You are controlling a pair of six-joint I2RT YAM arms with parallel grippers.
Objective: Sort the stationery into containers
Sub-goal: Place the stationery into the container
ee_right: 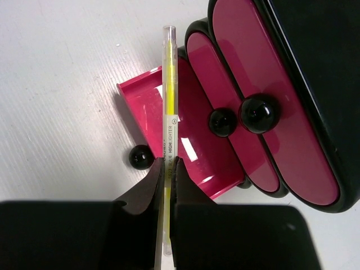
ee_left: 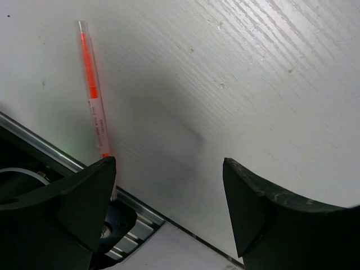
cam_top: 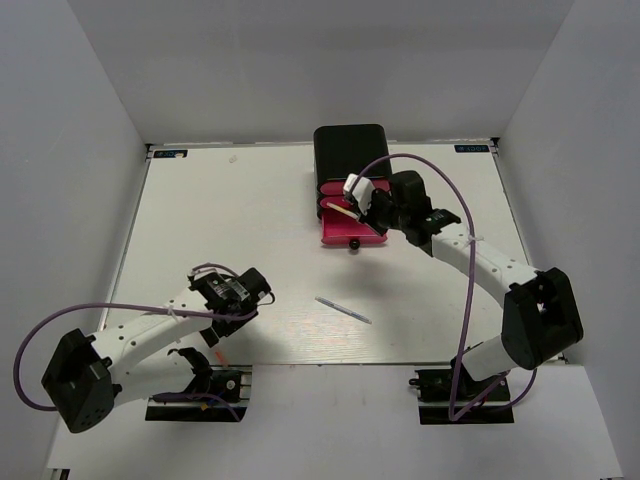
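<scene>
The robot needs to turn its right gripper in line with the open bottom drawer (ee_right: 191,140) below, because the drawer lies at an angle to the gripper. It should then lower the gripper inside and release the highlighter.
My right gripper (ee_right: 170,163) is shut on a thin yellow highlighter (ee_right: 168,95) and holds it over the open bottom drawer (ee_right: 191,140) of the black box (ee_right: 315,56). The two upper pink drawers (ee_right: 264,73) are closed. In the top view the right gripper (cam_top: 358,210) with the yellow highlighter (cam_top: 338,209) is above the pulled-out drawer (cam_top: 350,236). My left gripper (ee_left: 169,164) is open and empty, low over the table near its front edge. A thin orange-pink pen (ee_left: 93,90) lies just in front of it. A thin light-blue pen (cam_top: 343,310) lies mid-table.
The left arm's metal base rail (ee_left: 67,163) runs along the table's front edge, under the left gripper. Grey walls enclose the table on three sides. The open drawer's black knob (cam_top: 354,245) sticks out toward the table's middle.
</scene>
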